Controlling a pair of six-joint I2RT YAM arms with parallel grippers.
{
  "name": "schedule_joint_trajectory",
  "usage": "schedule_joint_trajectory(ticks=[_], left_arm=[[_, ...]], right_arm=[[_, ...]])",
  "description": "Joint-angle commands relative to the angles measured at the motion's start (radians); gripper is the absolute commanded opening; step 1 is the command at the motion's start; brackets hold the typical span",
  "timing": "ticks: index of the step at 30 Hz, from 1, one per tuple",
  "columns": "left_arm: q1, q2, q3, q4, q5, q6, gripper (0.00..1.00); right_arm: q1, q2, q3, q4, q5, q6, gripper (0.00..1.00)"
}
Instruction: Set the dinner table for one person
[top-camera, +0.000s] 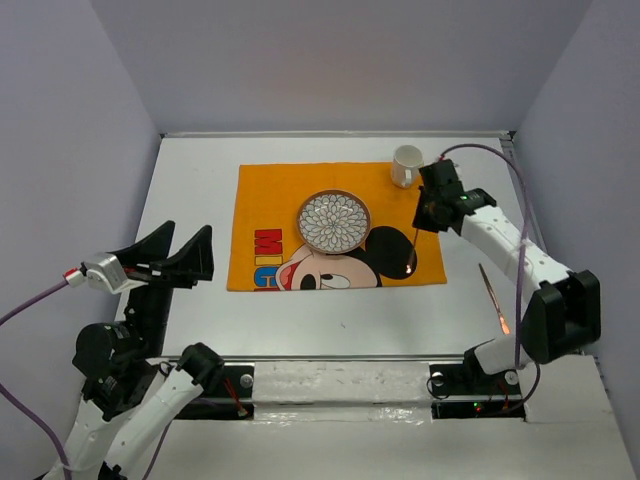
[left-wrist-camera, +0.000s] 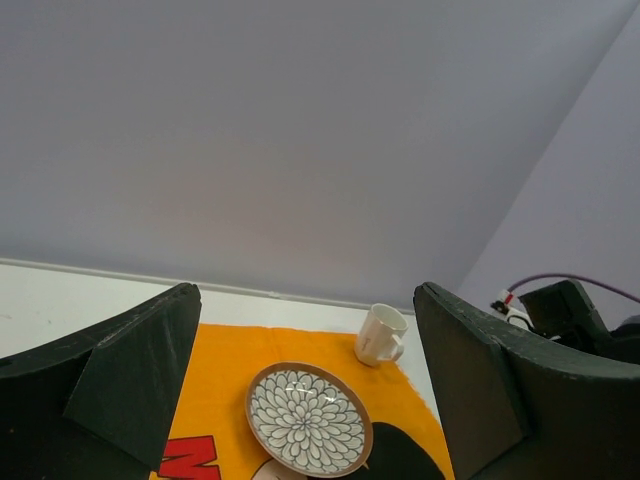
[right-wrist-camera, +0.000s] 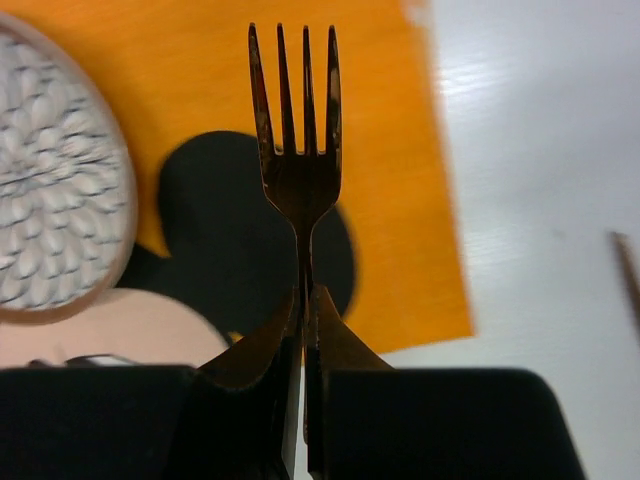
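The placemat's lettered side (top-camera: 272, 234) is below, to the left in the top view, so the robot's right gripper needs to move past the plate (top-camera: 334, 221) and down next, and release the fork.
The white dinner table (top-camera: 195, 180) carries an orange Mickey Mouse placemat (top-camera: 268, 200). A flower-patterned plate (top-camera: 334, 221) sits on the placemat, and a white mug (top-camera: 405, 165) stands at its far right corner. My right gripper (top-camera: 422, 220) is shut on a dark fork (top-camera: 412, 255) and holds it above the placemat's right part, right of the plate. In the right wrist view the fork (right-wrist-camera: 296, 150) sticks out from the shut gripper (right-wrist-camera: 305, 300), tines away. My left gripper (top-camera: 190, 240) is open and empty above the table left of the placemat, and it faces the plate (left-wrist-camera: 308, 417).
A knife (top-camera: 493, 295) lies on the table right of the placemat; its blurred edge shows in the right wrist view (right-wrist-camera: 628, 275). Grey walls close the table on three sides. The mug (left-wrist-camera: 380, 334) stands beyond the plate in the left wrist view.
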Motion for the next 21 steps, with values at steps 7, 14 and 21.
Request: schedule_joint_trajectory(ticks=[7,14,21], left_arm=[[0.037,0.068,0.011,0.038,0.005,0.027,0.99],[0.046,0.102,0.008,0.033,-0.004,0.032,0.99],[0.049,0.123,0.008,0.036,0.000,0.032,0.99]], right_arm=[[0.407,0.440,0.505,0.181,-0.044,0.126,0.00],[0.488,0.798,0.917,0.197,-0.101,0.188,0.00],[0.521,0.972,1.095,0.197,-0.118,0.246,0.00]])
